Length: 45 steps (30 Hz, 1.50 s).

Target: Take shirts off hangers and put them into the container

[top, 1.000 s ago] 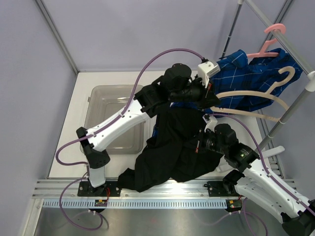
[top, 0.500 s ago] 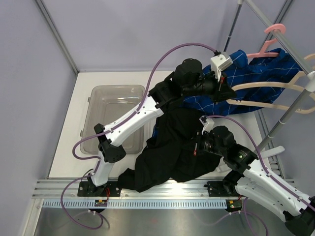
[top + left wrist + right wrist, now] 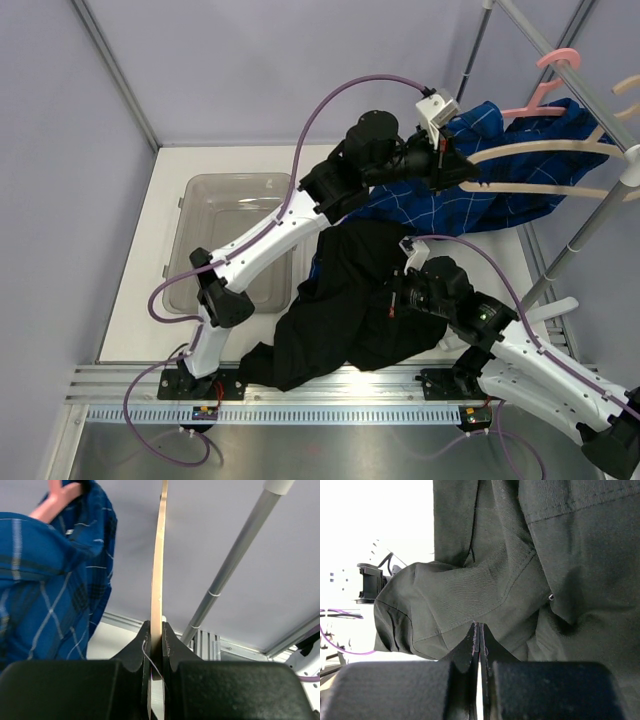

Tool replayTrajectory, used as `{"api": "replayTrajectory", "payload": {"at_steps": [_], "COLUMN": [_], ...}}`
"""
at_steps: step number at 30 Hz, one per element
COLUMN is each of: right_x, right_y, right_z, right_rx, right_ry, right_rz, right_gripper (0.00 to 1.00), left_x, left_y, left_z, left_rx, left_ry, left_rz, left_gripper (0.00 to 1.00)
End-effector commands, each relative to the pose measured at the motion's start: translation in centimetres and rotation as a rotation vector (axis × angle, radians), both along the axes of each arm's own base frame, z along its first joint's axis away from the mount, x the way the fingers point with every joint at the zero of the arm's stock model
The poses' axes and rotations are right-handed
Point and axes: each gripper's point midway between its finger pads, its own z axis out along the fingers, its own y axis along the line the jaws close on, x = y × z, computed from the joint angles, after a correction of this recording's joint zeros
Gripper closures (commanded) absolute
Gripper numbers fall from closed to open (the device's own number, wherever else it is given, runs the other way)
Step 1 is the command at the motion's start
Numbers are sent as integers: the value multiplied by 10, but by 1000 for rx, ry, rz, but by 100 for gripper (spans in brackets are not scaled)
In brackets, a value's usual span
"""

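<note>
My left gripper needs to move toward the container [image 3: 200,215] next, bring the bare beige hanger's hook onto the rack pole and let go, because the hook reaches past the pole.
My left gripper [image 3: 462,172] is raised at the back right and shut on one end of the bare beige hanger [image 3: 550,147], which reaches toward the rack. In the left wrist view the jaws [image 3: 156,626] clamp the hanger's thin edge [image 3: 159,555]. Beside it the blue checked shirt [image 3: 480,205] hangs on the pink hanger [image 3: 553,78]. The black shirt [image 3: 345,300] lies crumpled on the table, its left edge by the container [image 3: 200,215]. My right gripper [image 3: 400,292] is shut, its tips [image 3: 478,626] above the black cloth [image 3: 520,555].
The grey rack pole [image 3: 590,225] slants across the right side and passes close behind the beige hanger [image 3: 235,565]. Purple cables loop over both arms. The enclosure's walls close off the left and the back.
My left gripper has carried the beige hanger up and to the right, toward the rack pole. The black shirt has stayed put, and my right gripper has barely shifted.
</note>
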Motion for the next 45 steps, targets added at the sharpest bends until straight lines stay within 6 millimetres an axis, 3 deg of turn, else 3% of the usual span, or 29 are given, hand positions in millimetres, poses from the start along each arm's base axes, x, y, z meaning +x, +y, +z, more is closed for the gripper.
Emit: {"api": "replayTrajectory", "payload": {"at_steps": [1, 4, 9, 14, 16, 17, 19, 24, 25, 28, 30, 31, 32, 33, 34, 35, 37, 38, 40, 41, 42, 44, 45], "right_x": [7, 8, 7, 8, 9, 9, 8, 8, 7, 9, 11, 12, 13, 13, 13, 14, 14, 15, 16, 16, 15, 15, 15], "right_y": [6, 9, 10, 12, 12, 12, 11, 8, 7, 3, -2, -5, -7, -7, -8, -8, -5, -4, -3, -3, -4, -7, -10], "right_z": [13, 14, 12, 13, 14, 14, 16, 20, 20, 17, 14, 11, 11, 12, 12, 13, 16, 17, 19, 18, 17, 17, 14], "right_rx": [24, 28, 22, 22, 20, 18, 21, 21, 20, 1, -27, -43, -48, -50, -53, -52, -40, -39, -33, -36, -42, -43, -51], "right_ry": [-55, -57, -53, -55, -60, -61, -61, -78, -78, -79, -81, -79, -82, -86, -88, -89, -94, -93, -96, -95, -92, -97, -98], "right_rz": [-6, 0, 5, 7, 6, 7, 6, -2, 0, -22, -42, -57, -67, -66, -66, -69, -64, -61, -61, -60, -64, -72, -84], "right_gripper": [100, 100, 100, 100, 100, 100, 100, 100, 100, 100, 99, 78, 67, 58, 41, 34, 30, 30, 28, 24, 18, 13, 9], "left_x": [-8, -8, -13, -14, -17, -16, -18, -8, -9, -5, -5, -5, -3, -2, -2, 0, 0, 6, -4, -7, -16, -27, -31], "left_y": [42, 46, 60, 63, 71, 70, 80, 95, 100, 106, 115, 118, 129, 135, 142, 160, 181, 197, 230, 242, 266, 287, 294], "left_z": [79, 71, 75, 58, 62, 49, 52, 24, 26, 11, 11, 5, 7, 5, 6, 4, 4, 4, 3, -2, -3, -11, -30], "left_rx": [-174, -156, -145, -101, -112, -89, -98, -49, -54, -15, -12, 2, 15, 33, 48, 91, 123, 143, 196, 219, 244, 262, 299], "left_ry": [-107, -106, -125, -107, -113, -96, -103, -48, -51, -33, -34, -29, -33, -33, -40, -40, -40, -42, -30, -21, -10, 23, 49], "left_rz": [31, 40, 57, 61, 70, 76, 97, 167, 173, 211, 239, 251, 295, 319, 340, 404, 471, 545, 607, 632, 670, 698, 700], "left_gripper": [100, 100, 100, 100, 100, 100, 100, 100, 100, 85, 67, 61, 51, 47, 45, 44, 34, 23, 20, 10, 2, 1, 1]}}
